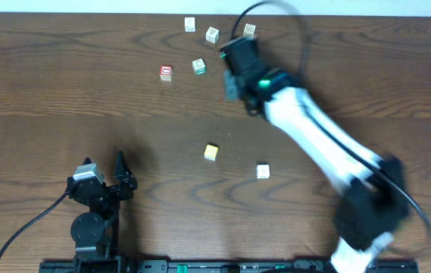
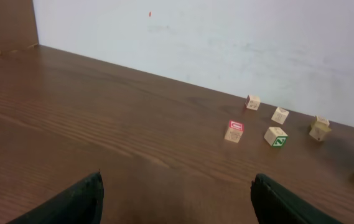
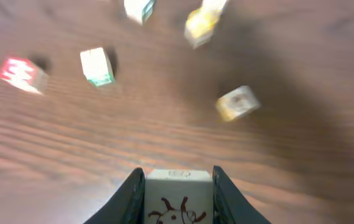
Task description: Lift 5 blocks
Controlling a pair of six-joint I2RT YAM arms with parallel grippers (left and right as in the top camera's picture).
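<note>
I should next move my right gripper back and down to release its block beside the mid-table whitish block: that spot is below the gripper, nearer my base.
My right gripper point(image 3: 178, 186) is shut on a whitish block point(image 3: 178, 200) with a brown drawing on its face, held above the table. Below it lie a red-bordered block point(image 3: 22, 73), a green-bordered cube point(image 3: 97, 66) and a pale block point(image 3: 237, 102). In the overhead view the right gripper point(image 1: 238, 54) hangs over the far group and hides the held block. A yellow-orange block point(image 1: 211, 152) and a whitish block point(image 1: 263, 171) lie mid-table. My left gripper point(image 1: 103, 165) stands open near the front left, its fingers point(image 2: 80, 202) wide apart over bare wood.
Two more pale cubes point(image 1: 189, 24) point(image 1: 212, 34) and a third point(image 1: 249, 30) lie near the table's far edge. A white wall point(image 2: 226, 37) rises behind that edge. The right arm point(image 1: 321, 144) crosses the right half of the table.
</note>
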